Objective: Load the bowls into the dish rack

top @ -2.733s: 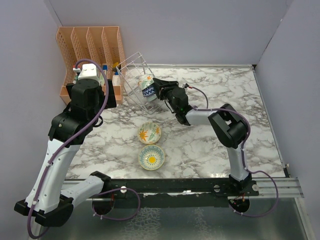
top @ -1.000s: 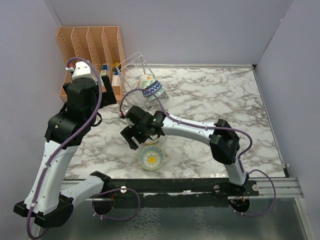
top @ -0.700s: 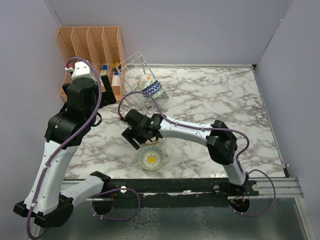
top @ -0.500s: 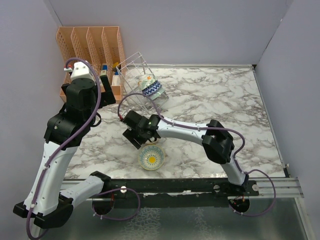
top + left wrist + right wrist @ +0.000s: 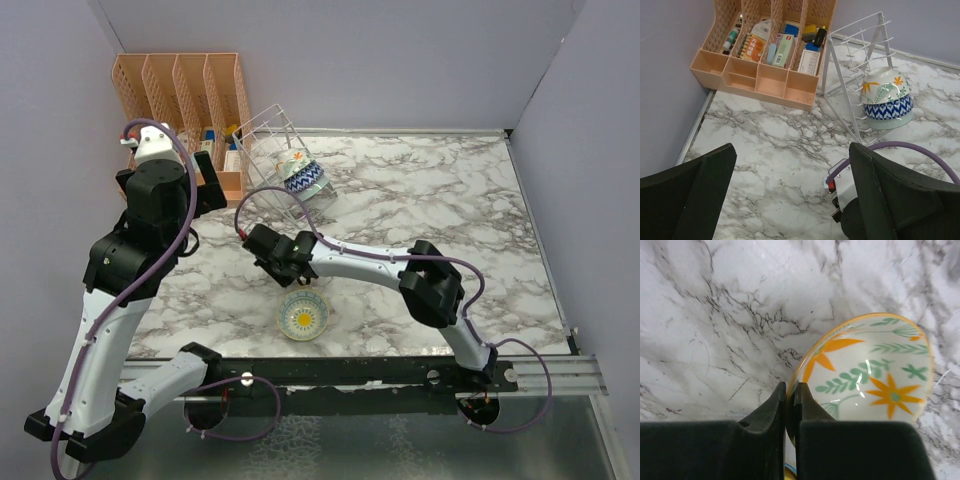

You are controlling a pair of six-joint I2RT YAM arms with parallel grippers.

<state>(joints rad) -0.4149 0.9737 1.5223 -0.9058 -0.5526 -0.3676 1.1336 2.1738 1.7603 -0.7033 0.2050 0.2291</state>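
Observation:
My right gripper next lifts the bowl outward, tilts it, lowers it into the rack's slots behind the leaf-patterned bowl [image 5: 271,146] and releases it, because those wires stand empty.
My right gripper [image 5: 788,390] is shut on the near rim of the orange flower bowl [image 5: 875,385], which sits on the marble table [image 5: 715,315]. From the top view that gripper [image 5: 290,265] covers most of the bowl. The yellow sun flower bowl [image 5: 303,315] lies just in front of it. The white wire dish rack [image 5: 270,150] stands at the back left. Inside it a leaf-patterned bowl [image 5: 882,89] rests against a blue-white zigzag bowl [image 5: 888,107]. My left gripper [image 5: 790,200] hangs open above the table, left of the rack, holding nothing.
An orange plastic organizer [image 5: 180,100] with small items stands against the back left wall, beside the rack. Grey walls close in the table on the left, back and right. The right arm's purple cable [image 5: 900,146] loops near the rack.
The right arm left the rack, came down over the orange flower bowl, and its jaws closed on the rim. The left arm drifted slightly to the left.

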